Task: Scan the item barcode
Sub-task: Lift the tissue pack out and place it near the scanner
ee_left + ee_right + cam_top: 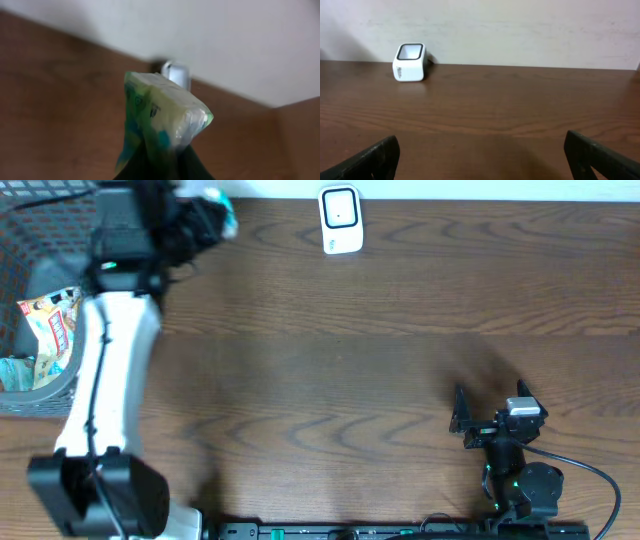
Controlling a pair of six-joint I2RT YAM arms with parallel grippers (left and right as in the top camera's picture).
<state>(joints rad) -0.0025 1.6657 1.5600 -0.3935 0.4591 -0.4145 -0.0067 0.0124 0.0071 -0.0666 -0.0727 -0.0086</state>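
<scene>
My left gripper will move down and to the right in the overhead view next, because the bare tabletop before the scanner is down there on that side.
The item, a green and white plastic packet [165, 115], is pinched at its lower end by my left gripper [165, 169], which is shut on it. From overhead the packet [220, 215] hangs at the far left of the table, left of the white barcode scanner [340, 220]. In the left wrist view the scanner [176, 75] peeks out just behind the packet's top edge. I cannot make out a barcode. My right gripper [462, 420] rests near the front right, open and holding nothing; its view shows the scanner [410, 62] far off to the left by the wall.
A dark mesh basket [40, 240] stands at the left edge with several snack packets [50, 330] inside. A wall runs along the table's far edge behind the scanner. A black cable [590, 475] trails from the right arm's base.
</scene>
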